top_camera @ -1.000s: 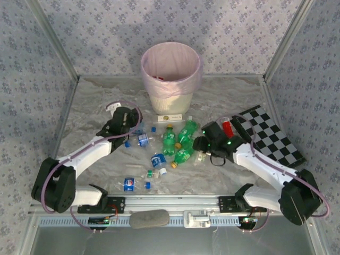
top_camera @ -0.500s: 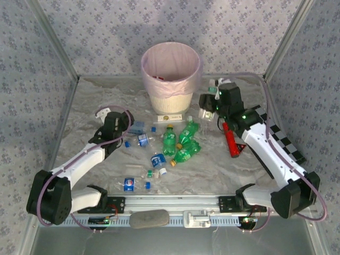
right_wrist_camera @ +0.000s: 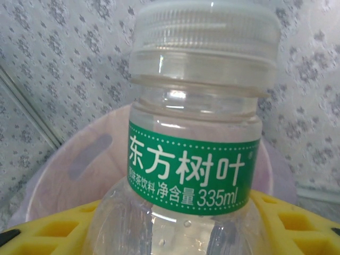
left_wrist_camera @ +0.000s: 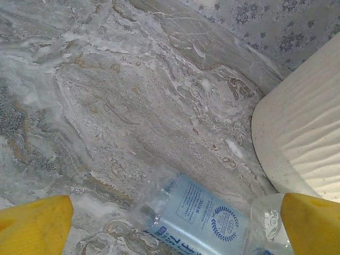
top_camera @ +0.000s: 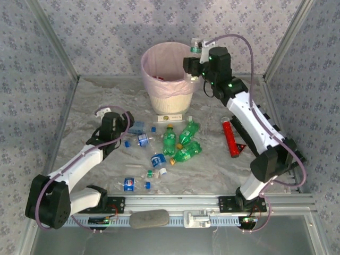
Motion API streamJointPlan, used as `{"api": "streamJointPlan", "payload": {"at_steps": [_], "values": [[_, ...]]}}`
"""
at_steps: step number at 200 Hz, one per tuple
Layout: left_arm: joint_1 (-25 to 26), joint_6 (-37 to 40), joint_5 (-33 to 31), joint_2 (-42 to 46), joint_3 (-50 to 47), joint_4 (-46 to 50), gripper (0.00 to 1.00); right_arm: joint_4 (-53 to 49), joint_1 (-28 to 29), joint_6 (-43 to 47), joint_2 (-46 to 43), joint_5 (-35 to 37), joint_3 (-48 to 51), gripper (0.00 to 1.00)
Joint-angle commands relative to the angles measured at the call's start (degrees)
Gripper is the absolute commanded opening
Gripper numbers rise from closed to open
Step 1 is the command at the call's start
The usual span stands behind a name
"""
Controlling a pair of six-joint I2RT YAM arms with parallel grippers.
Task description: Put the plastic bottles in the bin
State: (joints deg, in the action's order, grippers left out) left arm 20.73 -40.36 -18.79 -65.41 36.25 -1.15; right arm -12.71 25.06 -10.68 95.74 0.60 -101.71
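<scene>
My right gripper needs to move over the middle of the bin's opening for the release. The bottle is hanging above the bin's rim, and the opening is beside it, toward my left gripper.
My right gripper point(top_camera: 194, 57) is shut on a clear plastic bottle point(right_wrist_camera: 196, 159) with a green label and a pale cap. It holds the bottle upright above the right rim of the bin point(top_camera: 159, 98), whose pink-lined mouth point(right_wrist_camera: 69, 170) shows behind it. My left gripper point(top_camera: 123, 121) is open low over the table, its yellow fingertips point(left_wrist_camera: 32, 223) either side of a clear blue-labelled bottle point(left_wrist_camera: 204, 215) lying near the bin's wall point(left_wrist_camera: 297, 143). Green bottles point(top_camera: 169, 139) point(top_camera: 187, 131) point(top_camera: 187, 153), clear ones point(top_camera: 158, 160) point(top_camera: 128, 183) and an orange-red one point(top_camera: 231, 137) lie on the table.
A flat white card point(top_camera: 169, 118) lies in front of the bin. Blue caps point(top_camera: 147, 185) are on some of the clear bottles. Patterned walls close in the back and both sides, and a metal rail point(top_camera: 170, 202) runs along the near edge.
My right arm has lifted the green-labelled bottle from beside the green bottles up and back to the bin's right rim. My left arm has shifted only slightly.
</scene>
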Motion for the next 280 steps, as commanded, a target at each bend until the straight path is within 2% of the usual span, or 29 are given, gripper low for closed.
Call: {"api": "streamJointPlan", "payload": {"at_steps": [1,87,163,206,220,259,280], "values": [[-0.6,2.84,0.95,2.23,0.69,1.89,1.0,1.73,0.64,1.98,4.51,-1.52,-7.25,0.49],[-2.0,4.37,1.68,4.4,-0.3,2.94,1.0,-4.96,3.16,4.25,22.22,-2.15,-25.71,0.51],[-2.41,4.97,1.78,7.2,-1.4,5.36,1.0,-9.38,5.26,7.43,30.98,0.26,-33.28,0.55],[-2.55,4.77,1.48,8.19,-1.69,5.81,1.0,-11.75,5.46,7.69,33.9,-0.01,-38.23,0.61],[-2.54,4.55,1.48,8.19,-1.79,5.72,1.0,-11.44,5.56,7.6,33.87,0.1,-38.69,0.66],[-2.54,4.15,1.83,8.09,-1.93,5.45,1.0,-11.34,5.93,7.55,32.9,0.42,-40.51,0.98],[-2.54,3.67,1.82,8.06,-2.13,5.2,1.0,-11.63,6.33,7.56,31.11,-0.06,-40.33,0.99]]}}
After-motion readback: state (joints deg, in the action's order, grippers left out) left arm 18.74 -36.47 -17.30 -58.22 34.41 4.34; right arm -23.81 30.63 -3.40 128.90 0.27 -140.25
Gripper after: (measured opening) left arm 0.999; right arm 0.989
